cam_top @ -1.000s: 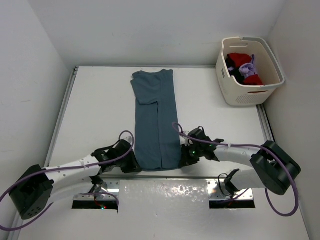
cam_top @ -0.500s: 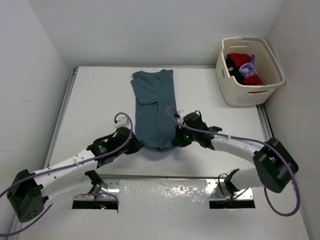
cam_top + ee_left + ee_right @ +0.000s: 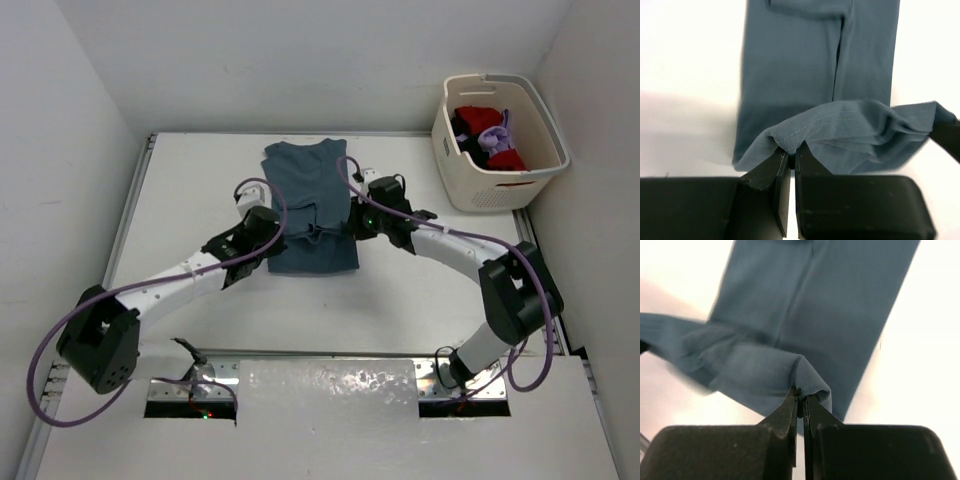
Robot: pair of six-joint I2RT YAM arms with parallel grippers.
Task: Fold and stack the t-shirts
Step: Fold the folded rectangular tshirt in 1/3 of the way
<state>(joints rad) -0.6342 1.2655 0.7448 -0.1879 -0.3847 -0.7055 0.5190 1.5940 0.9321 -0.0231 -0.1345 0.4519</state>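
Next, my left gripper will carry the hem corner away from my base along the t-shirt, then down onto the t-shirt's farther part [image 3: 284,203] [image 3: 760,14].
A teal-blue t-shirt [image 3: 312,200] lies lengthwise on the white table, folded into a narrow strip, its near part doubled back over itself. My left gripper [image 3: 277,226] is shut on the hem's left corner [image 3: 785,142]. My right gripper [image 3: 352,224] is shut on the hem's right corner [image 3: 812,382]. The lifted hem sags between the two grippers above the lower layer [image 3: 790,65]. More t-shirts, red [image 3: 478,118], lavender [image 3: 494,137] and black [image 3: 463,127], are bunched in the basket.
The cream laundry basket [image 3: 497,190] stands at the table's far right corner, against the wall. White walls close the table on the left, back and right. A shiny metal strip [image 3: 330,385] with the arm mounts runs along the near edge.
Both grippers have carried the shirt's near hem from the front of the table toward the far end, folding the strip over itself; the arms now reach out much farther.
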